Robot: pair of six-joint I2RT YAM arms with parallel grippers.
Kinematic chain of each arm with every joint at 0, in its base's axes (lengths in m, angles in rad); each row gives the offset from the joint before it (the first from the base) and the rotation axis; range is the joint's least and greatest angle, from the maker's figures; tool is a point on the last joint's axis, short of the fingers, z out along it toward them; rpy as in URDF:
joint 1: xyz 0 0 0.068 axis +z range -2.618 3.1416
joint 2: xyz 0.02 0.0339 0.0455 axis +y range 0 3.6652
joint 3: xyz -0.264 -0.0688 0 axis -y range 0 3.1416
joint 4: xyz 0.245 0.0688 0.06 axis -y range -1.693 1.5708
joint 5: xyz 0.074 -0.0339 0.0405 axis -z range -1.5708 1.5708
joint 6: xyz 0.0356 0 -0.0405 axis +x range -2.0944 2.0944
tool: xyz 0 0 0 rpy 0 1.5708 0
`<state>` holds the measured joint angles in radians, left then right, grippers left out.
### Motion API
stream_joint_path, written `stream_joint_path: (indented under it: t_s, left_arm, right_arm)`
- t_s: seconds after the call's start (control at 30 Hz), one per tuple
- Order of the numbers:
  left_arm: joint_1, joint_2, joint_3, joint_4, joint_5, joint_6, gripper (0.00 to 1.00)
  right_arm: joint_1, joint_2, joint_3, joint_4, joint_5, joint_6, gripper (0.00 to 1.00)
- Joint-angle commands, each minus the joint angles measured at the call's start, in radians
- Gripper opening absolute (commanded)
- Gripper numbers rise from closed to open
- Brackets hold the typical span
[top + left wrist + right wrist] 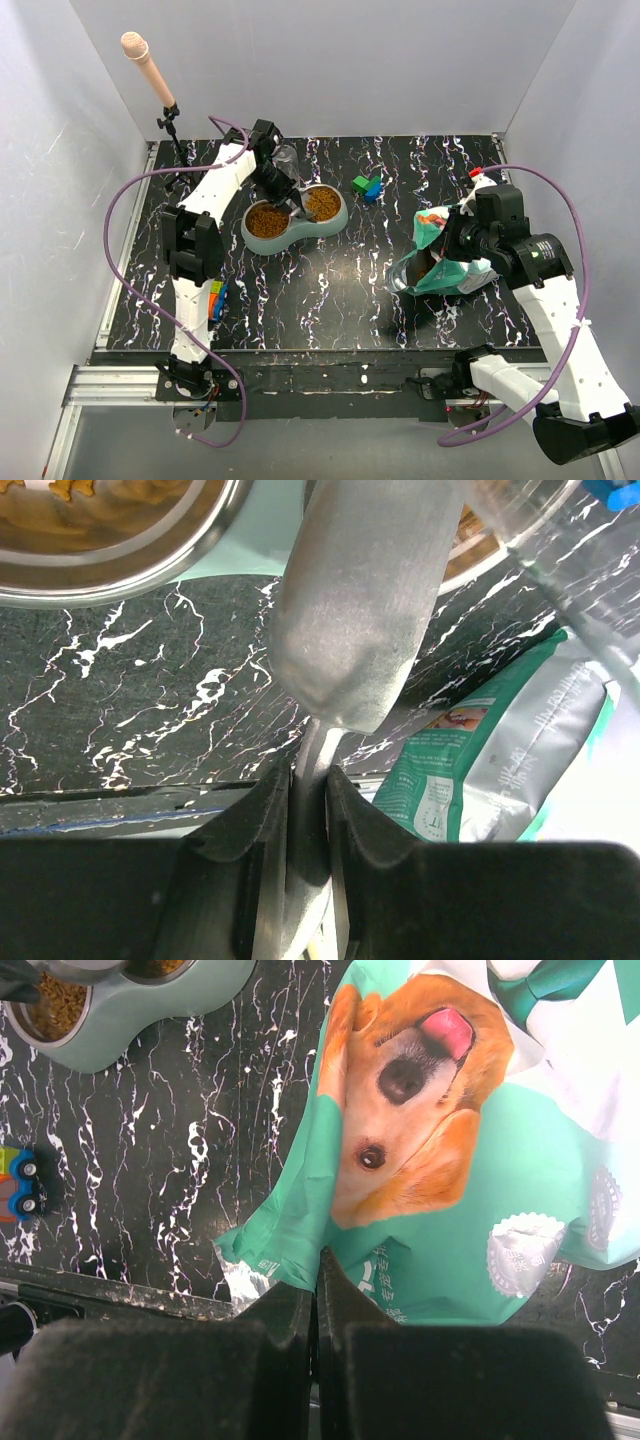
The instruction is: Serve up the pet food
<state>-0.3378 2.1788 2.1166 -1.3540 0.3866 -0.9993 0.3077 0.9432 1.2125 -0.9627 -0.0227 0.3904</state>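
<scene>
Both bowls are filled, and bare tabletop (pixel 238 660) beside the feeder lies below and back. My left gripper should move back and down next to release the scoop.
Pet food (pixel 267 220) fills both bowls of a grey-green double feeder (pixel 295 238); the second heap (pixel 322 204) lies in the right bowl. My left gripper (pixel 274 176) is shut on the handle of a metal scoop (pixel 291 196) held over the feeder's middle. In the left wrist view the scoop (pixel 360 610) shows its underside above my left gripper (pixel 308 780), its contents hidden. My right gripper (pixel 455 240) is shut on the edge of the teal dog-printed bag (pixel 440 265). The right wrist view shows the bag (pixel 450 1160) pinched in my right gripper (pixel 316 1270).
Green and blue blocks (pixel 367 186) lie right of the feeder. A colourful toy (pixel 216 300) sits beside the left arm's base. A microphone on a stand (pixel 150 65) rises at the back left. White walls enclose the dark marbled table (pixel 330 290).
</scene>
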Motion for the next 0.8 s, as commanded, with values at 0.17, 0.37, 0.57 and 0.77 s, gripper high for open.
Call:
stream_joint_path:
  t_s: [0.17, 0.37, 0.57, 0.77]
  left_arm:
    - [-0.035, -0.131, -0.014, -0.293, -0.043, -0.088, 0.00]
    - [-0.052, -0.172, 0.002, -0.292, -0.061, -0.133, 0.00]
    - [-0.064, -0.205, -0.105, -0.290, -0.083, -0.122, 0.00]
    - [-0.064, -0.195, -0.070, -0.292, -0.071, -0.121, 0.00]
  right_arm:
    - [-0.012, -0.011, 0.001, 0.065, 0.001, -0.002, 0.01]
    - [-0.012, -0.017, -0.002, 0.064, 0.000, 0.002, 0.01]
    - [-0.012, -0.007, 0.008, 0.061, -0.003, 0.002, 0.01]
    - [-0.012, -0.001, 0.027, 0.051, -0.006, -0.001, 0.01]
